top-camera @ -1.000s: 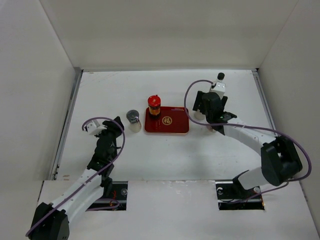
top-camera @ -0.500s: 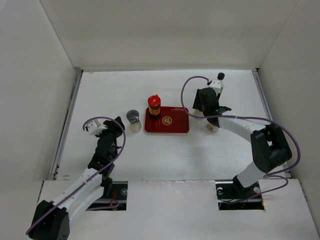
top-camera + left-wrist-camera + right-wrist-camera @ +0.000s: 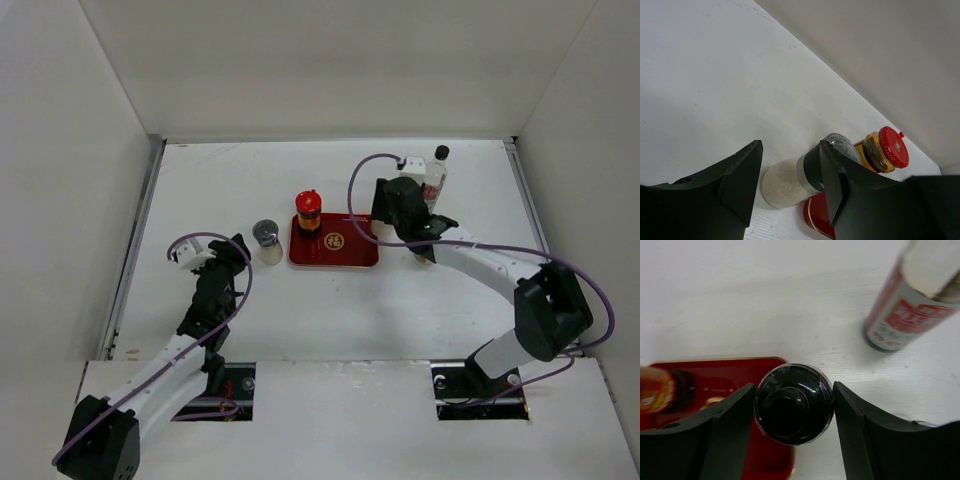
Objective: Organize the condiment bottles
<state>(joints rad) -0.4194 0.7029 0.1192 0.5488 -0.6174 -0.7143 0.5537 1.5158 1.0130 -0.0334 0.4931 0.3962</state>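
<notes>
The black-capped bottle in my right gripper shifts left in the top view next. It then lowers onto the tray's middle (image 3: 336, 237) (image 3: 715, 396) for release, as that spot is empty.
My right gripper (image 3: 388, 212) (image 3: 793, 405) is shut on the small pale black-capped bottle (image 3: 793, 404) and holds it over the right edge of the red tray (image 3: 345, 250) (image 3: 715, 375). The bottle is hidden under the gripper in the top view. The tall clear bottle (image 3: 435, 172) (image 3: 900, 315) stands behind and to the right. The red-capped jar (image 3: 309, 212) (image 3: 886, 150) stands at the tray's back left corner. The grey-lidded shaker (image 3: 266, 240) (image 3: 790, 180) stands left of the tray, just ahead of my open left gripper (image 3: 226, 256) (image 3: 790, 147). A pale-lidded jar (image 3: 424, 256) peeks from under my right arm.
White walls close the table on the left, back and right. The gold emblem (image 3: 334, 240) marks the tray's middle. My right forearm (image 3: 480, 262) and its cable stretch over the table right of the tray.
My right gripper has moved left, from beside the tall bottle to the tray's right edge, carrying the small pale bottle. My left arm has stayed put.
</notes>
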